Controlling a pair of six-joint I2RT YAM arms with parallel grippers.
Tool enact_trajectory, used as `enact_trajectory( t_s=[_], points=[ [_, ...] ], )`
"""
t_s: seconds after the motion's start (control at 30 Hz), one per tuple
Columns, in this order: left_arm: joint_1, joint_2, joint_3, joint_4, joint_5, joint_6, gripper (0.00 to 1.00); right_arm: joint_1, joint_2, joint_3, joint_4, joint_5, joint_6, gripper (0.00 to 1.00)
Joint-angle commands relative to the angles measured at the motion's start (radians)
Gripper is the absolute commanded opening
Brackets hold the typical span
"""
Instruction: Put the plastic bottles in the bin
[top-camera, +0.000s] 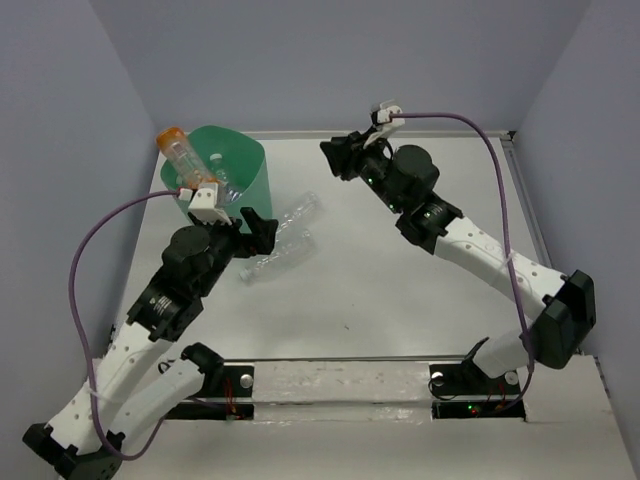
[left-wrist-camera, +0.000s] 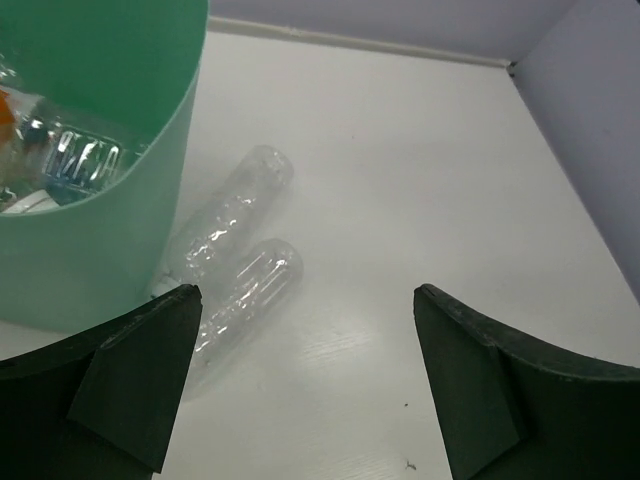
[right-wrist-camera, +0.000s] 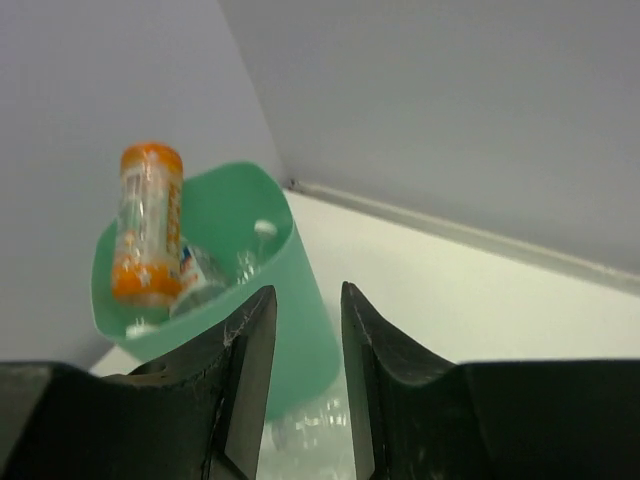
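The nearer bottle's rounded end, clear of the bin (top-camera: 245, 165), is below my left gripper to the right in the top view, so I should move it down and that way.
The mint-green bin (top-camera: 245, 165) stands at the far left. An orange-capped bottle (top-camera: 182, 155) sticks up out of it, with other bottles (left-wrist-camera: 85, 160) inside. Two clear plastic bottles lie side by side on the table just right of the bin, one farther (top-camera: 298, 213) (left-wrist-camera: 235, 205) and one nearer (top-camera: 268, 258) (left-wrist-camera: 250, 290). My left gripper (top-camera: 258, 228) (left-wrist-camera: 308, 300) is open and empty, above and just near of these two bottles. My right gripper (top-camera: 333, 155) (right-wrist-camera: 305, 290) is raised to the right of the bin, its jaws a narrow gap apart with nothing between them.
The bin's wall (left-wrist-camera: 110, 250) (right-wrist-camera: 300, 320) is close to the left finger (left-wrist-camera: 140, 370). Grey walls enclose the table on the left, back and right. A purple cable (top-camera: 90, 250) loops off each arm.
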Motion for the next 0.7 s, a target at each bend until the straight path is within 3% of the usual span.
enact_trajectory(
  t_s=[0.0, 0.13, 0.33, 0.5, 0.67],
  points=[
    [-0.033, 0.124, 0.009, -0.002, 0.088, 0.03, 0.94, 0.021, -0.133, -0.138, -0.076, 0.046, 0.001, 0.38],
    [-0.112, 0.267, 0.018, -0.019, 0.031, 0.097, 0.91, 0.001, -0.271, -0.296, -0.147, 0.1, 0.049, 0.4],
    [-0.167, 0.446, 0.046, -0.026, -0.056, 0.156, 0.94, -0.032, -0.454, -0.5, -0.193, 0.101, 0.109, 0.61],
    [-0.173, 0.552, 0.103, -0.035, -0.123, 0.131, 0.97, -0.068, -0.532, -0.586, -0.205, 0.067, 0.125, 0.63],
    [-0.185, 0.719, 0.227, -0.058, -0.144, 0.203, 0.99, -0.078, -0.578, -0.628, -0.207, 0.046, 0.136, 0.64]
  ],
)
